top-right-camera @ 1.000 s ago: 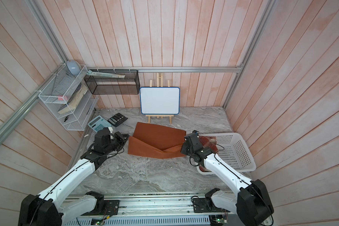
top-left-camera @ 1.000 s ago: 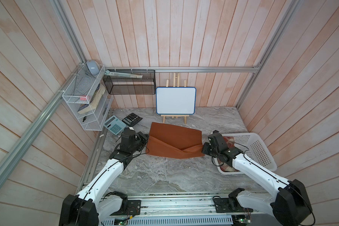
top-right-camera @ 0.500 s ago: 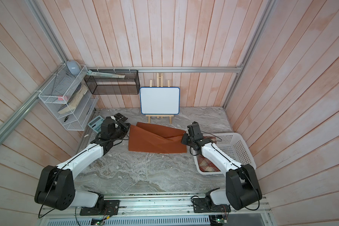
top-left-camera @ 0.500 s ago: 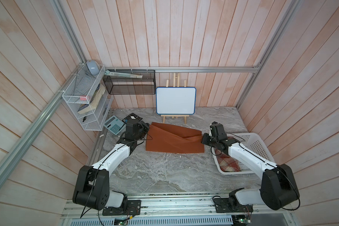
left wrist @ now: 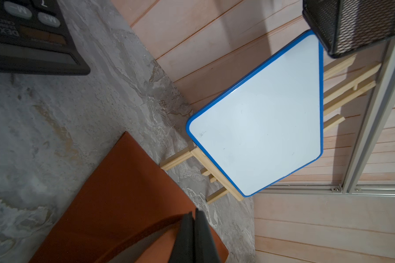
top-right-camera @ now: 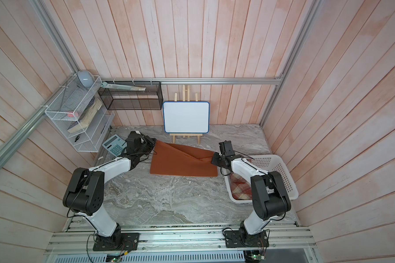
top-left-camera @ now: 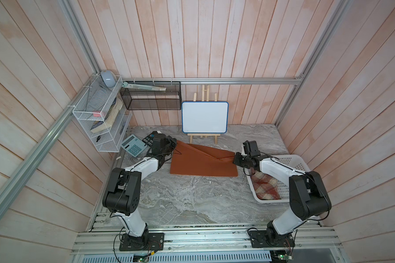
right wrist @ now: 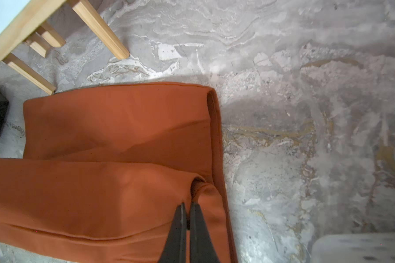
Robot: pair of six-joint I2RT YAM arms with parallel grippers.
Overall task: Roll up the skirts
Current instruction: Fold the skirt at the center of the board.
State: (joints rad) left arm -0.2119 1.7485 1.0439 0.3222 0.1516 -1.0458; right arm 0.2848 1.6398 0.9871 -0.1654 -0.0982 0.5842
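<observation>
The lower layer still shows beyond the pinched fold. My right gripper will next carry the fold outward toward the skirt's far corner by the basket (right wrist: pixel 209 92) and let it go.
The rust-orange skirt (top-left-camera: pixel 201 165) (top-right-camera: pixel 183 165) lies folded over itself on the marble table, with a diagonal crease across its top layer. My left gripper (top-left-camera: pixel 175 144) (top-right-camera: pixel 154 143) is shut on the skirt's far left corner, which sits slightly raised; in the left wrist view the closed tips (left wrist: pixel 194 211) rest on the orange cloth (left wrist: pixel 123 193). My right gripper (top-left-camera: pixel 234 159) (top-right-camera: pixel 212 159) is shut on the skirt's right edge, where the cloth (right wrist: pixel 100 182) puckers at the tips (right wrist: pixel 187 205). The plaid skirt (top-left-camera: pixel 266 186) (top-right-camera: pixel 240 190) lies bunched in the white basket.
The white lattice basket (top-left-camera: pixel 292 166) stands at the right, under my right arm. A whiteboard on a wooden easel (top-left-camera: pixel 204 117) stands just behind the skirt. Two calculators (top-left-camera: pixel 134 148) (top-left-camera: pixel 148 139) lie at the back left. Wire shelves (top-left-camera: pixel 100 118) and a black mesh shelf (top-left-camera: pixel 151 98) hang on the walls.
Both grippers have moved away toward the back wall, carrying the skirt's near edge over the rest of it. The fold now lies further back and the arms reach further out.
</observation>
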